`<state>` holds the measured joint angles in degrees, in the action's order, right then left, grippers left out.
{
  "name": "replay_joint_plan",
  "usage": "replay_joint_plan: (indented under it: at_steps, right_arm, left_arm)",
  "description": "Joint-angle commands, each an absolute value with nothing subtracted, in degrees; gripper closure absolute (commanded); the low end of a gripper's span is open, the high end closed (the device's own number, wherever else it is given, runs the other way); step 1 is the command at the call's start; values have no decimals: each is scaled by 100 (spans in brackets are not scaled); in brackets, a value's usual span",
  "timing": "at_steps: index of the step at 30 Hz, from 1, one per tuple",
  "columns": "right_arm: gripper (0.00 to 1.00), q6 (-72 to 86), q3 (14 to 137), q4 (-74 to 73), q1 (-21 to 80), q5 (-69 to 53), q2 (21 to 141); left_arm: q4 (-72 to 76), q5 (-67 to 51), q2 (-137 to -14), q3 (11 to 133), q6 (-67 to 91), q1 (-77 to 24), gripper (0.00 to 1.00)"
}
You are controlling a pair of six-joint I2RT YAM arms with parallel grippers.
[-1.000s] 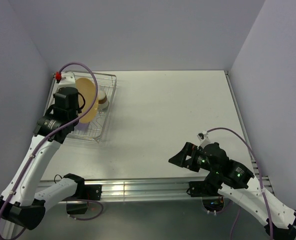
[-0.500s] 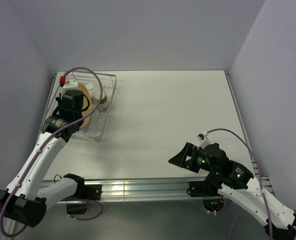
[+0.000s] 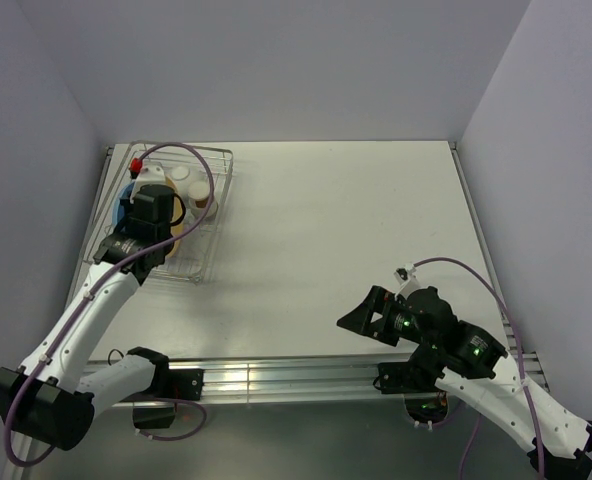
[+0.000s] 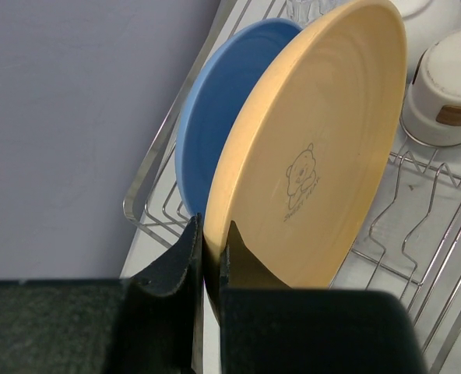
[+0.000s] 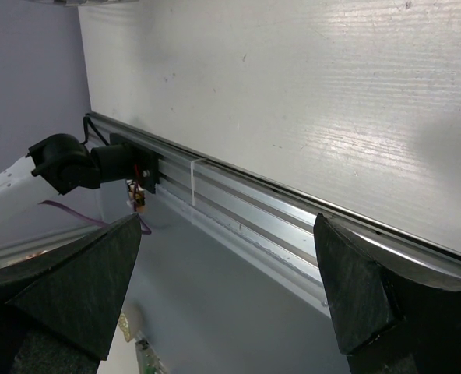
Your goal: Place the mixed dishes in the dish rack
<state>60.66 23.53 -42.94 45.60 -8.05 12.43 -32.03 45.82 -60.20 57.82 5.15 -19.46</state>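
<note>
The bent rack wires lie below my left gripper and slightly to its right in the top view. So it should go down there and release the yellow-orange plate.
My left gripper [image 4: 211, 241] is shut on the lower rim of the yellow-orange plate [image 4: 324, 148]. It holds the plate on edge inside the dish rack [image 4: 417, 234], right beside the upright blue plate [image 4: 215, 132]. A cream cup [image 4: 448, 86], a white bowl [image 4: 429, 19] and the base of a clear glass [image 4: 308, 8] sit further in the rack. In the top view the left gripper [image 3: 161, 228] is over the rack [image 3: 222, 185] at the back left. The purple plate is out of view. My right gripper [image 3: 356, 318] is open and empty, low near the table's front edge.
The right wrist view shows the right gripper [image 5: 229, 257] over the aluminium rail [image 5: 238, 202] at the table's near edge. The left wall stands close behind the rack.
My left arm carried the yellow-orange plate down into the rack, next to the blue plate. The right arm has not moved.
</note>
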Motion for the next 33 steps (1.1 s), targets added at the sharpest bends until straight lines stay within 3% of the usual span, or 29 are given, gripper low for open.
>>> replay_joint_plan:
  at_steps: [1, 33]
  right_arm:
    - [1, 6126, 2320, -4175, 4544, -773, 1187]
    - [1, 6152, 2250, -4227, 4544, -765, 1108]
  left_arm:
    - [-2812, 4570, -6011, 5792, 404, -1925, 100]
    - [-2971, 3420, -7154, 5722, 475, -1916, 100]
